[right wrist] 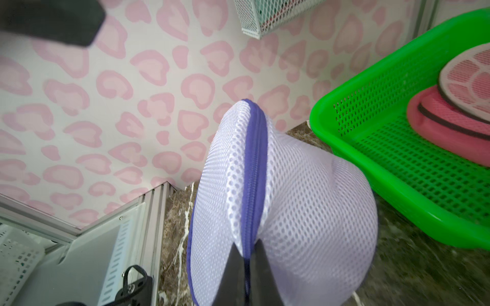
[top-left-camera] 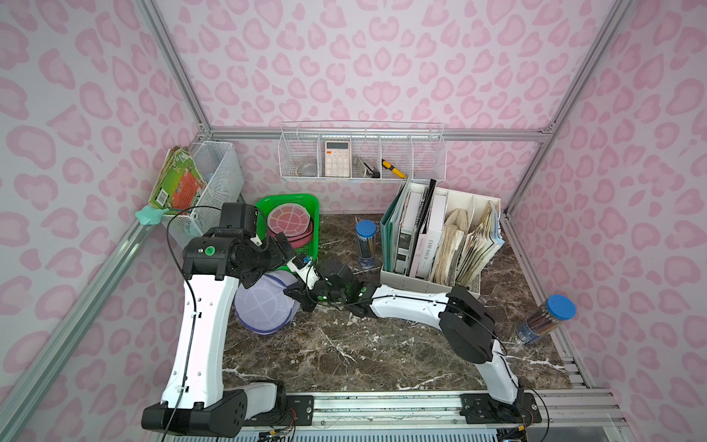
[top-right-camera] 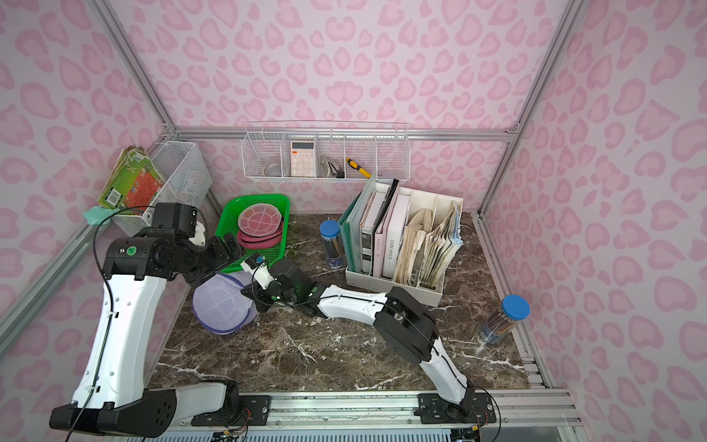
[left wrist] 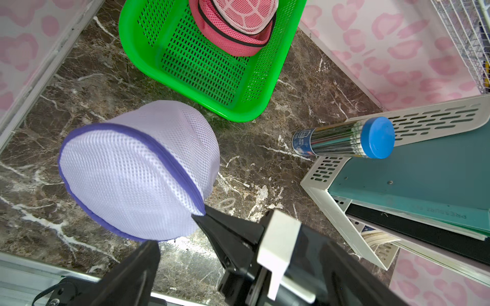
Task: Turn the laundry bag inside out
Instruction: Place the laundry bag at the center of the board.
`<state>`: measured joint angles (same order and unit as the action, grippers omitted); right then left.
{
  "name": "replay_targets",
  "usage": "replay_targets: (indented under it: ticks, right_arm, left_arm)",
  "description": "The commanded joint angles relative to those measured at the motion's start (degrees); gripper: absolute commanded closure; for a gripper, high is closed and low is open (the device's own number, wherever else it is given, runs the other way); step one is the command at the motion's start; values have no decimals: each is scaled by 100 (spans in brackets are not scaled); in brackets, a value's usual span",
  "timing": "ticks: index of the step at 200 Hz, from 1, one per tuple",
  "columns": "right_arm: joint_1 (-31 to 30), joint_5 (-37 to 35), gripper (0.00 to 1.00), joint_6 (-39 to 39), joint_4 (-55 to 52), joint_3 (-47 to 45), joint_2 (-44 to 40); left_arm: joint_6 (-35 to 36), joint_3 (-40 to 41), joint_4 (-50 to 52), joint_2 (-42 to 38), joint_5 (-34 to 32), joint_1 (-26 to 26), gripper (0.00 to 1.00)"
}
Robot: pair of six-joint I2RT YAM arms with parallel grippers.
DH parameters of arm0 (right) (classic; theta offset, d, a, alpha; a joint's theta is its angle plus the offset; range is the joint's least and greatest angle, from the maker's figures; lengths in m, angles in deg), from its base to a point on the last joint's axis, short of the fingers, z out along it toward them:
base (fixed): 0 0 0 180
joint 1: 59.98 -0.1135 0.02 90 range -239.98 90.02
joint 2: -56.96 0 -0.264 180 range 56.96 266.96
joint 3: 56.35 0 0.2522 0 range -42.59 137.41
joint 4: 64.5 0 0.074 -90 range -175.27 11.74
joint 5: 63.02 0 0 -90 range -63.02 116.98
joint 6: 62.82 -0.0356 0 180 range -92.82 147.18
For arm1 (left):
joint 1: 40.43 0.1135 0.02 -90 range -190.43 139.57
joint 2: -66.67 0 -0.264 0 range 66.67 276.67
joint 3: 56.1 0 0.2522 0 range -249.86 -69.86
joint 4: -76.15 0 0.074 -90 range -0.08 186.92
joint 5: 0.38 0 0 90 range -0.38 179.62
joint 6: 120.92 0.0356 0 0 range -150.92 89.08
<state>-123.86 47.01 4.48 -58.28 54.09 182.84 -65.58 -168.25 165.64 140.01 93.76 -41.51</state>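
The bag's purple zipper seam is the held edge and stands raised, so I should next lower my right gripper toward the tabletop, away from the file organizer, and release it.
The laundry bag (top-left-camera: pixel 264 306) (top-right-camera: pixel 223 302) is a round lavender mesh pouch with purple trim, at the left of the marble table in both top views. My right gripper (top-left-camera: pixel 290 294) (right wrist: pixel 248 247) is shut on the bag's purple zipper seam (right wrist: pixel 253 169) and holds that edge up, so the bag (left wrist: pixel 138 172) stands tilted. Above the bag, my left gripper (top-left-camera: pixel 267 264) (left wrist: pixel 238 249) is open wide and holds nothing. Its fingers (left wrist: pixel 143 265) hang well clear of the bag's rim. The zipper looks closed along the part that shows.
A green basket (top-left-camera: pixel 287 198) with pink mesh bags stands just behind the lavender bag. A blue-lidded pencil tube (top-left-camera: pixel 366 245) and a file organizer (top-left-camera: pixel 440 245) stand to the right, another tube (top-left-camera: pixel 547 321) leans at the far right. A wire basket (top-left-camera: pixel 214 183) hangs on the left wall.
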Motion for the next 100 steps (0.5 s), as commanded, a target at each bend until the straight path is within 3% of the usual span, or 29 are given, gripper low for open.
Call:
replay_targets:
  ticks: [1, 59, 65, 82, 100]
  right_arm:
    - [40, 464, 100, -437, 273, 564, 493]
    - [148, 538, 99, -1150, -620, 2224, 2117]
    - [180, 585, 93, -1265, -690, 2304, 2199]
    - [231, 582, 60, -1429, -720, 2243, 2172]
    - [233, 358, 43, -1310, -539, 1849, 1828]
  left_arm:
    - [33, 61, -22, -50, -23, 10, 1]
    - [86, 305, -75, -131, 52, 15, 1]
    - [111, 318, -84, -136, 52, 16, 1]
    - [167, 326, -85, -132, 8, 16, 1]
    - [235, 329, -128, -105, 34, 13, 1]
